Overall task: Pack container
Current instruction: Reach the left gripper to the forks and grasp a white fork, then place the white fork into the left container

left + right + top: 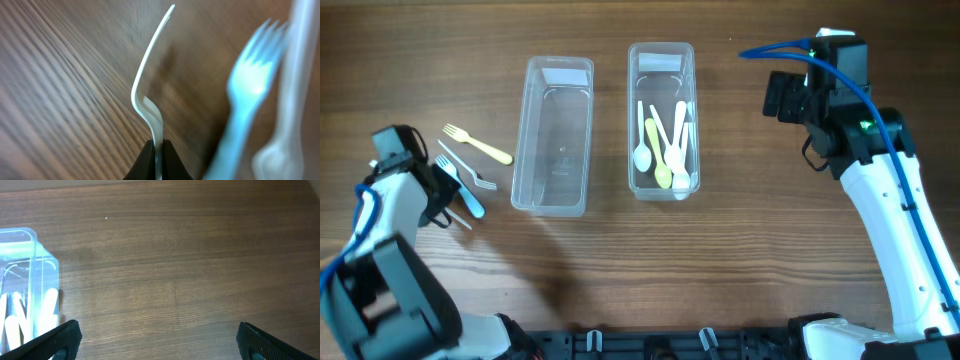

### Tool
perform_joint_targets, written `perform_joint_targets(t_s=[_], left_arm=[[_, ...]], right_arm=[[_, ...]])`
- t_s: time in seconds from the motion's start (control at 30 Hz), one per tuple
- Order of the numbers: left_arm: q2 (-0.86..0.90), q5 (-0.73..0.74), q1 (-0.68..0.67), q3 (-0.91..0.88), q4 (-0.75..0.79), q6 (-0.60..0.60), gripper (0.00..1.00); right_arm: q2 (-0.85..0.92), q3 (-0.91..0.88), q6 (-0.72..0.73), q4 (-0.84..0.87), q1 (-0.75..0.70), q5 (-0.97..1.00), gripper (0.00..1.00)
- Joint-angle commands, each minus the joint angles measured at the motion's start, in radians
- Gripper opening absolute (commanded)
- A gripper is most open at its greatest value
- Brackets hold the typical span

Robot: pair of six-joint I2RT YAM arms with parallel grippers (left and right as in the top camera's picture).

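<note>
My left gripper will next rise and carry the white plastic fork past the blue fork over the empty clear container [553, 138], because the other container has spoons in it.
My left gripper [159, 150] is shut on the handle of a white plastic fork [149, 80], held close over the wood; in the overhead view it [447, 198] sits at the table's left. A blue fork [246, 95] and a pale clear fork [287, 90] lie just right of it. A yellow fork [478, 146] lies further back. The left clear container [553, 190] holds nothing. The right clear container [661, 60] holds several white and yellow spoons [665, 150]. My right gripper [160, 342] is open and empty, to the right of that container [30, 255].
The blue fork [468, 198] and clear fork [470, 170] lie between my left gripper and the left container. Bare wood table [740, 260] lies in front of both containers and under my right gripper [786, 97].
</note>
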Motion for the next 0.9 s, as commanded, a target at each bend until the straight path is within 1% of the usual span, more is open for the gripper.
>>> perform_joint_targets(t_s=[0.0, 0.07, 0.1, 0.17, 0.2, 0.27, 0.3, 0.37, 0.4, 0.43, 0.5, 0.57, 0.6, 0.63, 0.7, 0.73, 0.77, 0.8, 0.87], left_arm=[[-0.247, 0.11, 0.003, 0.074, 0.006, 0.002, 0.04], [-0.35, 0.256, 0.002, 0.074, 0.019, 0.002, 0.04], [-0.411, 0.375, 0.002, 0.074, 0.022, 0.003, 0.04], [-0.454, 0.488, -0.011, 0.074, 0.031, 0.022, 0.04], [-0.461, 0.586, -0.046, 0.074, 0.052, 0.124, 0.04], [-0.455, 0.644, -0.103, 0.074, 0.071, 0.225, 0.04], [-0.447, 0.653, -0.15, 0.074, 0.079, 0.292, 0.04], [-0.43, 0.652, -0.225, 0.074, 0.091, 0.384, 0.04], [-0.407, 0.651, -0.283, 0.074, 0.107, 0.434, 0.05], [-0.384, 0.638, -0.332, 0.074, 0.125, 0.447, 0.1], [-0.331, 0.587, -0.4, 0.074, 0.152, 0.447, 0.1], [-0.25, 0.564, -0.451, 0.074, 0.173, 0.447, 0.08], [-0.211, 0.565, -0.463, 0.074, 0.178, 0.447, 0.13], [-0.192, 0.566, -0.464, 0.074, 0.179, 0.446, 0.37], [-0.186, 0.563, -0.463, 0.074, 0.193, 0.447, 0.43], [-0.2, 0.561, -0.461, 0.074, 0.209, 0.447, 0.56], [-0.216, 0.552, -0.459, 0.075, 0.217, 0.446, 0.56], [-0.265, 0.491, -0.449, 0.08, 0.216, 0.415, 0.54], [-0.338, 0.368, -0.428, 0.08, 0.209, 0.316, 0.54]], right_arm=[[0.001, 0.016, -0.013, 0.002, -0.002, 0.024, 1.0], [0.001, 0.016, -0.013, 0.002, -0.002, 0.024, 1.0], [0.001, 0.016, -0.013, 0.002, -0.002, 0.024, 1.0], [0.001, 0.016, -0.013, 0.002, -0.002, 0.024, 1.0], [0.001, 0.016, -0.013, 0.002, -0.002, 0.024, 1.0], [0.001, 0.016, -0.013, 0.002, -0.002, 0.024, 1.0], [0.001, 0.016, -0.013, 0.002, -0.002, 0.024, 1.0], [0.001, 0.016, -0.013, 0.002, -0.002, 0.024, 1.0], [0.001, 0.016, -0.013, 0.002, -0.002, 0.024, 1.0], [0.001, 0.016, -0.013, 0.002, -0.002, 0.024, 1.0], [0.001, 0.016, -0.013, 0.002, -0.002, 0.024, 1.0], [0.001, 0.016, -0.013, 0.002, -0.002, 0.024, 1.0], [0.001, 0.016, -0.013, 0.002, -0.002, 0.024, 1.0], [0.001, 0.016, -0.013, 0.002, -0.002, 0.024, 1.0], [0.001, 0.016, -0.013, 0.002, -0.002, 0.024, 1.0], [0.001, 0.016, -0.013, 0.002, -0.002, 0.024, 1.0], [0.001, 0.016, -0.013, 0.002, -0.002, 0.024, 1.0], [0.001, 0.016, -0.013, 0.002, -0.002, 0.024, 1.0], [0.001, 0.016, -0.013, 0.002, -0.002, 0.024, 1.0]])
